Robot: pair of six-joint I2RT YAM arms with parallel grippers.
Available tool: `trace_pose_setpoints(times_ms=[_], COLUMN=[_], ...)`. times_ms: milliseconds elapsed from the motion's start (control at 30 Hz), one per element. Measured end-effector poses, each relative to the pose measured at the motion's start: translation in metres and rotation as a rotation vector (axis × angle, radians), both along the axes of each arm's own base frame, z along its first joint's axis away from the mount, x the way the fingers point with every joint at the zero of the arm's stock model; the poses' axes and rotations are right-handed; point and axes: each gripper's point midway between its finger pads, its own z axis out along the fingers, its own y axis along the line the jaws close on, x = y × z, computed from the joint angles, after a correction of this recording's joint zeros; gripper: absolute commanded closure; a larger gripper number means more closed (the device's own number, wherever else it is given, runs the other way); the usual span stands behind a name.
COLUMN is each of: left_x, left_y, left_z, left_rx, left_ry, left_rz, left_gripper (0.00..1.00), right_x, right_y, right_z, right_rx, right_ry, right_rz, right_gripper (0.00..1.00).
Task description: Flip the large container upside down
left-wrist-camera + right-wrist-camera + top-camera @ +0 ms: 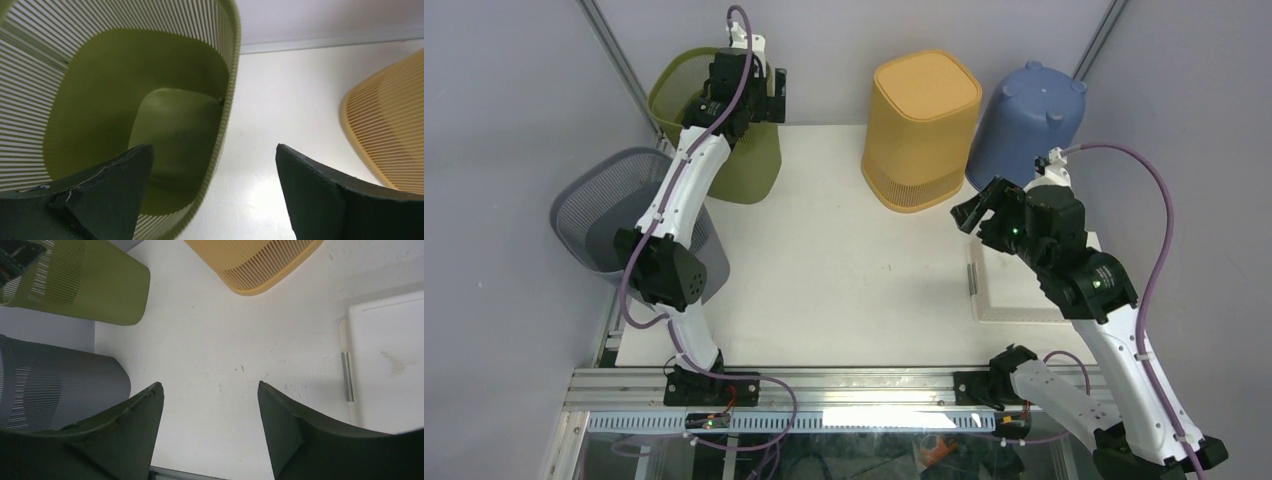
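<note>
My left gripper moves down astride the green basket's rim next and closes on it, since the basket's rim runs below its open fingers.
An olive-green slatted basket (746, 172) stands upright at the back left, its mouth facing up. In the left wrist view I look down into the green basket (100, 100). My left gripper (769, 92) is open above its right rim. The left gripper (214, 148) has one finger over the inside and the other over the white table, with the rim between them and untouched. My right gripper (980, 211) is open and empty above the table's right half. In its wrist view the right gripper (210, 385) hangs over bare table.
A grey mesh basket (589, 212) leans at the left edge under my left arm. A yellow basket (921, 125) and a blue container (1029, 120) stand upside down at the back. A white tray (1016, 292) lies at the right under my right arm.
</note>
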Motion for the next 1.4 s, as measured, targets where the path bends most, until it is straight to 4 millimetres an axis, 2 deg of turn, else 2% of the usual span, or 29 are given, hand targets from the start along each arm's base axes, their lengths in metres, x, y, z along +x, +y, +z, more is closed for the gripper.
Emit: trace_pose_setpoints(times_ms=[133, 200, 233, 300, 433, 567, 700, 833, 967, 1067, 1200, 1400], left_x=[0.009, 0.009, 0.008, 0.008, 0.008, 0.006, 0.001, -0.02, -0.06, -0.093, -0.124, -0.173], left_y=[0.003, 0.002, 0.0, -0.004, -0.009, -0.019, -0.033, -0.074, -0.133, -0.16, -0.16, -0.157], left_z=[-0.032, -0.041, -0.043, -0.044, -0.044, -0.044, -0.042, -0.039, -0.029, -0.011, 0.024, 0.064], left_rx=[0.017, 0.019, 0.016, 0.008, -0.01, -0.039, -0.047, -0.038, -0.053, -0.115, -0.258, -0.433], left_ry=[0.078, 0.104, 0.11, 0.115, 0.115, 0.123, 0.128, 0.142, 0.154, 0.167, 0.179, 0.209], left_rz=[-0.009, -0.021, -0.028, -0.044, -0.069, -0.118, -0.154, -0.242, -0.385, -0.48, -0.51, -0.569], left_gripper=[0.2, 0.4, 0.49, 0.6, 0.72, 1.0, 1.0, 1.0, 1.0, 1.0, 1.0, 1.0], right_x=[-0.003, -0.004, -0.004, -0.004, -0.004, -0.004, -0.004, -0.003, -0.003, -0.001, 0.0, 0.001], right_y=[-0.002, -0.002, -0.002, -0.002, -0.002, -0.002, -0.002, -0.002, -0.002, -0.005, -0.009, -0.009], right_z=[0.001, 0.001, 0.001, 0.001, 0.0, -0.006, -0.01, -0.011, -0.011, -0.012, -0.012, -0.013], right_rx=[0.004, 0.005, 0.005, 0.005, 0.003, -0.003, -0.006, -0.007, -0.011, -0.019, -0.038, -0.047], right_ry=[-0.009, -0.011, -0.011, -0.011, -0.008, 0.005, 0.014, 0.016, 0.016, 0.014, 0.008, 0.012], right_rz=[0.0, -0.001, 0.0, -0.001, -0.001, -0.001, -0.001, -0.001, -0.005, -0.017, -0.032, -0.027], right_gripper=[0.27, 0.27, 0.28, 0.28, 0.28, 0.27, 0.28, 0.27, 0.26, 0.25, 0.23, 0.17])
